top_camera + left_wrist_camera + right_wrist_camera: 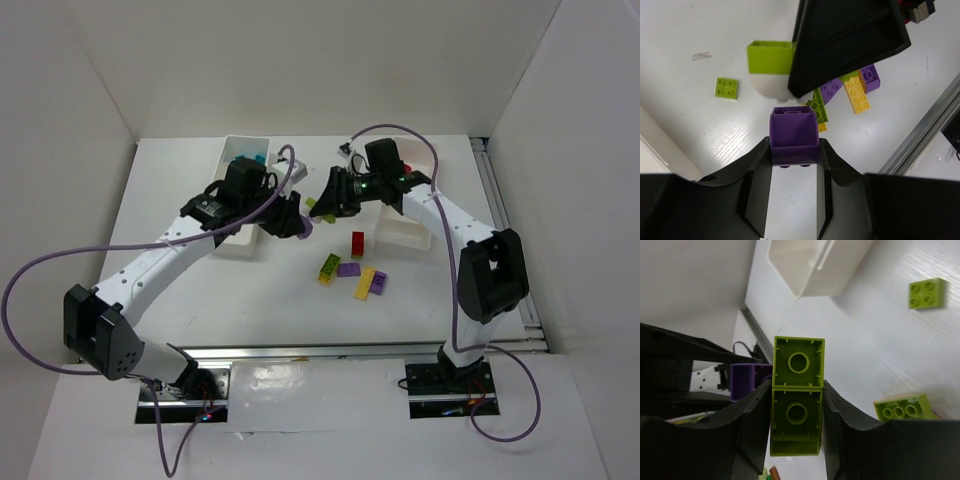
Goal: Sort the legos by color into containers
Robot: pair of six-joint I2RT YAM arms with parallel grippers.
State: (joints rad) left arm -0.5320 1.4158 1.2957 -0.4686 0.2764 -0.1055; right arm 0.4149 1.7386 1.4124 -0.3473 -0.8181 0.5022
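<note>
The purple brick (pixel 793 134) in my left gripper hangs outside the white tray. My left gripper will next go left in the top view and down into the tray beside the teal pieces.
My left gripper (pixel 298 225) is shut on a purple brick (pixel 793 134), held above the table near the middle. My right gripper (pixel 325 200) is shut on a lime green brick (pixel 797 400), close to and facing the left one; that brick also shows in the left wrist view (pixel 770 57). The purple brick shows in the right wrist view (pixel 745 381). The left white tray (pixel 232 150) holds teal pieces (pixel 246 160). The right white tray (pixel 405 232) lies under the right arm. Red (pixel 357 243), lime (pixel 329 266), purple (pixel 349 269) and yellow (pixel 366 282) bricks lie loose on the table.
A small lime plate (pixel 727 88) lies on the table left of the grippers and also shows in the right wrist view (pixel 926 292). A metal rail (pixel 350 350) runs along the near edge. A white tray's wall (pixel 810 270) shows beyond the right gripper.
</note>
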